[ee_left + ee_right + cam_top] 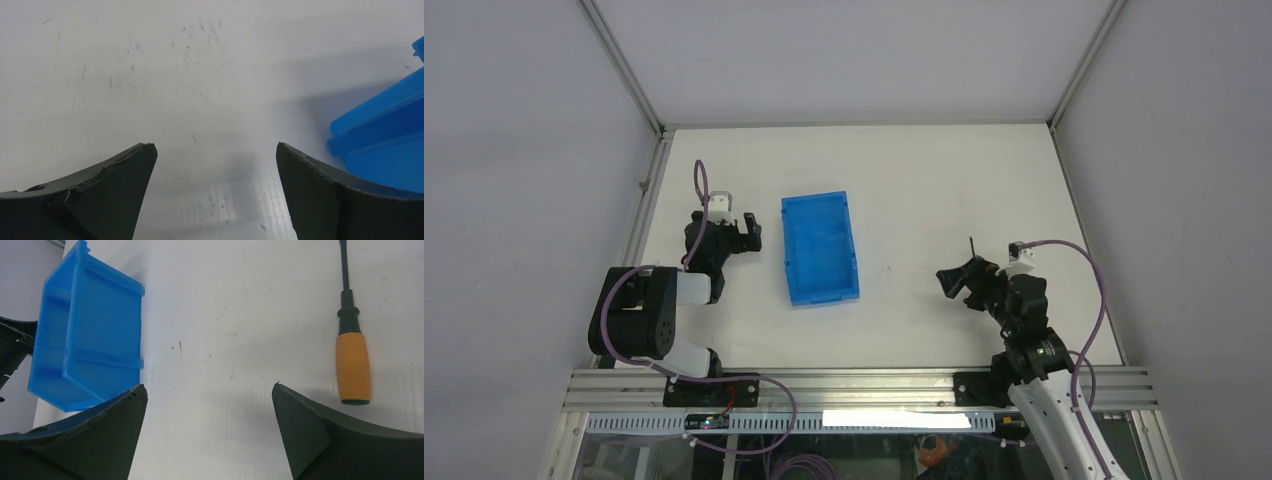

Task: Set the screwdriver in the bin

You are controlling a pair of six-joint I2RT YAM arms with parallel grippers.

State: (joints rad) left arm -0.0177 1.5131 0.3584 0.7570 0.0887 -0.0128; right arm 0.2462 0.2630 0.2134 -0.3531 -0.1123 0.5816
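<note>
The right gripper swings outward next, turns over the screwdriver [352, 365] and comes down onto the handle's dark collar [349, 325]. Its fingers span only bare table.
The screwdriver [352, 365] lies flat on the white table, its orange handle toward me and its thin dark shaft pointing away. It sits just outside the right finger of my right gripper [207, 387], which is open and empty over bare table. In the top view only its shaft [973, 246] shows beyond the right gripper [959, 276]. The blue bin [821, 247] stands empty at centre-left; it also shows in the right wrist view [85, 340] and the left wrist view [385, 145]. My left gripper [751, 232] is open and empty just left of the bin, as the left wrist view [215, 146] shows.
The white table [904, 180] is enclosed by grey walls with metal frame rails at the back corners and along the left edge [649, 200]. An aluminium rail [854, 385] runs along the near edge by the arm bases.
</note>
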